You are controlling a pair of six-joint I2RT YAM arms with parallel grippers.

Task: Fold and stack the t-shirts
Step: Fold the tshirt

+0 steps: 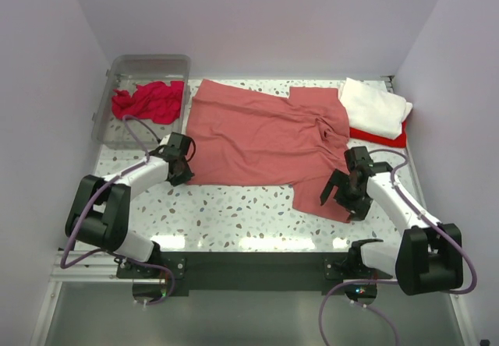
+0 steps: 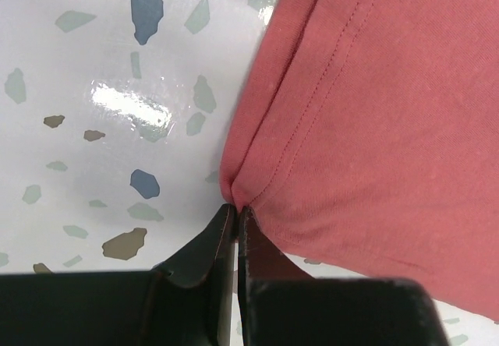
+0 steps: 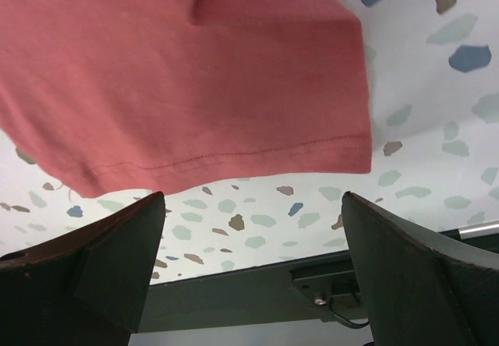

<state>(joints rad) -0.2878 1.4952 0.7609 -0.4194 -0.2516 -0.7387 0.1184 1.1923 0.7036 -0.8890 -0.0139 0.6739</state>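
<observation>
The t-shirt hem's near corner (image 1: 346, 219) (image 3: 359, 157) lies nearer one open finger, so my right gripper moves down and toward the right in the wrist view next, onto that corner.
A large faded coral-red t-shirt (image 1: 265, 139) lies spread over the middle of the speckled table. My left gripper (image 1: 181, 160) is at its near left corner, shut on a pinch of the hem (image 2: 236, 206), and the cloth (image 2: 374, 128) fans out from the fingertips. Beside the shirt's near right corner my right gripper (image 1: 343, 194) stands open; its hemmed edge (image 3: 179, 73) lies just beyond the open gripper (image 3: 253, 196), with nothing between the fingers. A folded white t-shirt (image 1: 376, 106) rests on a bright red one (image 1: 382, 137) at the back right. A crimson t-shirt (image 1: 148, 100) lies crumpled in the bin.
A clear plastic bin (image 1: 148, 64) stands at the back left corner. Pale walls close in the table on three sides. The table's dark front rail (image 3: 257, 291) runs just past the right fingers.
</observation>
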